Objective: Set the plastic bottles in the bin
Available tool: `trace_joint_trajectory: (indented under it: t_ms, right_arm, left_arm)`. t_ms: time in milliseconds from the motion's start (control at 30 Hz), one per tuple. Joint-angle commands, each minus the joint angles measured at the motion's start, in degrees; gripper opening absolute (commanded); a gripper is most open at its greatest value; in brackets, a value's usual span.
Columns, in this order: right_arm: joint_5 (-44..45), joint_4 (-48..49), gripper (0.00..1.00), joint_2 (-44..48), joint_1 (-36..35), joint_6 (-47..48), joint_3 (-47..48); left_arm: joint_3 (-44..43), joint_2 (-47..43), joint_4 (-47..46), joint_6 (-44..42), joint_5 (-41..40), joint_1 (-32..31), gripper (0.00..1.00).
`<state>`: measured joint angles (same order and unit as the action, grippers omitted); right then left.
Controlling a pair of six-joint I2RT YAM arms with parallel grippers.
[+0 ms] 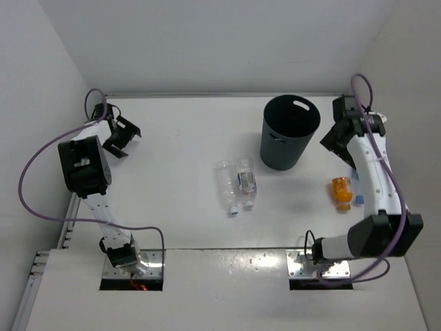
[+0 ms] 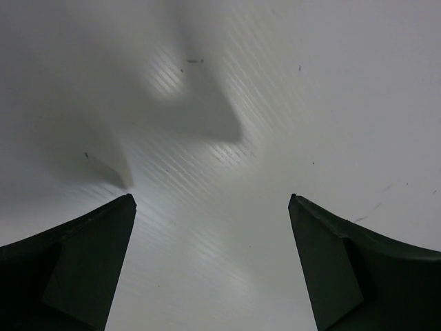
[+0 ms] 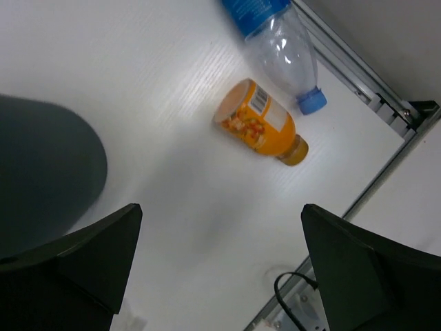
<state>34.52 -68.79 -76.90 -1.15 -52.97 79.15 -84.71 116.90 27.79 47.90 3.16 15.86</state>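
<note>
I need to move my right gripper down and toward the metal bar next, turning it, onto the clear part of the bottle by the blue cap, because the bottle gets narrower there.
The black bin stands upright at the back right of the table; its wall shows in the right wrist view. Two clear plastic bottles lie side by side mid-table: a plain one and one with a paper label. A clear blue-capped bottle lies by the right edge, mostly hidden behind the right arm in the top view. My left gripper is open and empty at the far left. My right gripper is open and empty beside the bin.
An orange bottle with a label lies next to the blue-capped one. White walls close in the table on the left, back and right. A metal rail runs along the right edge.
</note>
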Motion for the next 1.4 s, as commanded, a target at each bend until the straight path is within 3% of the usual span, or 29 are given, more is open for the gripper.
trace_joint_trajectory:
  t_ms: [0, 133, 467, 633, 1000, 1133, 1367]
  right_arm:
    - [-6.81, 1.9, 1.0, -6.31, 8.05, 6.38, 4.77]
    - [-15.25, 3.4, 0.98, -13.0, 14.76, 8.32, 6.98]
    - [-22.82, 8.58, 1.0, -20.47, 28.56, 12.72, 4.53]
    - [-20.99, 6.92, 0.92, -27.67, 33.22, 13.24, 5.4]
    - [-14.75, 9.2, 0.85, -34.18, 37.01, 14.47, 8.03]
    - [-15.45, 9.73, 0.78, -37.61, 37.01, 16.23, 12.06]
    - [-17.99, 10.25, 0.78, -42.53, 36.48, 17.37, 15.68]
  left_arm:
    - [-1.68, -0.27, 2.79, 2.11, 4.31, -0.83, 1.0]
    - [-4.15, 0.87, 2.79, 2.11, 4.84, -2.67, 1.0]
    - [-6.7, 1.49, 3.41, 1.58, 4.84, -3.2, 1.0]
    - [-6.0, 1.49, 3.41, 1.06, 5.45, -3.2, 1.0]
    - [-4.06, 0.96, 3.41, -0.7, 4.84, -3.73, 1.0]
    - [-4.06, 0.43, 3.41, -1.32, 4.84, -3.73, 1.0]
    - [-3.54, 0.43, 3.41, -1.84, 4.84, -3.73, 1.0]
